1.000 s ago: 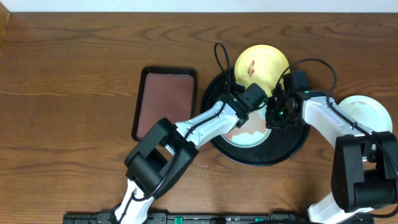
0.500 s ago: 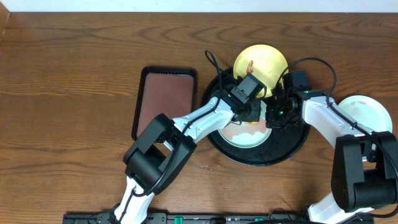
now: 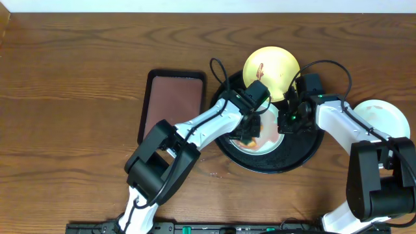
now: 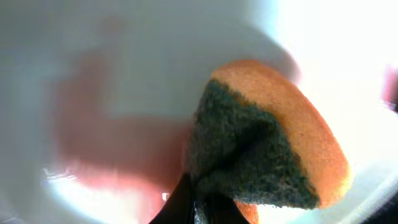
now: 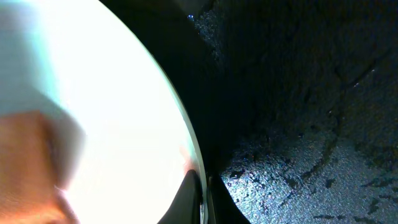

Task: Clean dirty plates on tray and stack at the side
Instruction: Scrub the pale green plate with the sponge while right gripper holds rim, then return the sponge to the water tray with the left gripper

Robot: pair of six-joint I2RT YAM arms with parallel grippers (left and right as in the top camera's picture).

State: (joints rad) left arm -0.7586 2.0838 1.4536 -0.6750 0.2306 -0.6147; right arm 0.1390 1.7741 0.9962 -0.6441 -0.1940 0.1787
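I need to lift the sponge off the plate with my left gripper next, and then I will lower it into the rectangular water tray beside the round black tray.
A pale blue-green plate lies in the black tray. My left gripper is shut on an orange sponge with a dark scouring face, pressed down on this plate beside a reddish smear. The right gripper is shut on the plate's right rim, and its fingertips pinch the thin edge. A pale yellow plate with a red-brown smear rests at the tray's far rim. Another pale plate sits on the table at the right, partly under the right arm.
A rectangular reddish-brown tray with a dark rim lies left of the black tray. Cables loop above both wrists near the yellow plate. Bare wooden table stretches away to the left and back.
My left wrist has swung to the left and the sponge has dragged across the plate in the tray. The right arm and its hold on the rim have not moved.
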